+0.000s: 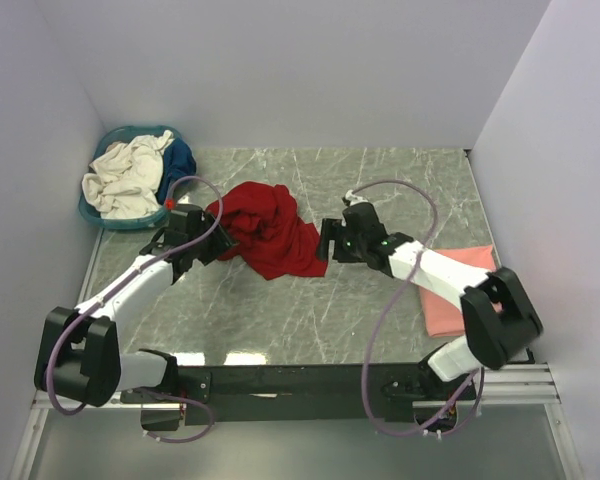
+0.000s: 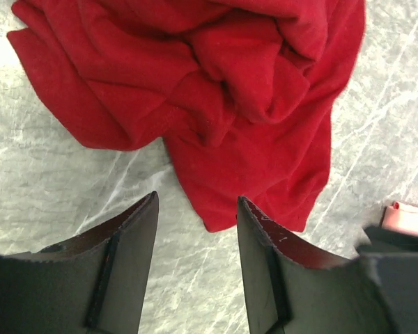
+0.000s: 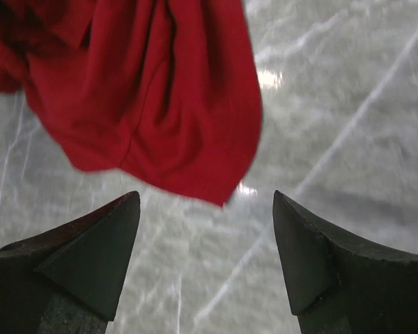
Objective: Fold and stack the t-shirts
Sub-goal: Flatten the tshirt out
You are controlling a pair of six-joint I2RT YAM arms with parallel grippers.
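The right gripper lowers its open fingers toward the red shirt's corner (image 1: 313, 242) (image 3: 205, 170) and closes next, as the corner lies below it, to its left in the top view.
A deep red t-shirt (image 1: 270, 230) lies crumpled in a heap at the middle of the marble table. My left gripper (image 1: 223, 240) stands open at its left edge, and in the left wrist view the red shirt (image 2: 216, 90) lies just beyond my left gripper (image 2: 197, 202), which holds nothing. My right gripper (image 1: 322, 240) is open at the shirt's right edge; the red shirt's corner (image 3: 160, 104) lies on the table just ahead of my empty right gripper (image 3: 205, 198). A salmon pink t-shirt (image 1: 450, 290) lies flat at the right, partly under the right arm. Cream-white (image 1: 125, 175) and dark blue (image 1: 180, 160) t-shirts sit in the basket.
A teal plastic basket (image 1: 105, 217) stands at the table's back left corner. White walls close in on the left, back and right. A black rail (image 1: 310, 380) runs along the near edge between the arm bases.
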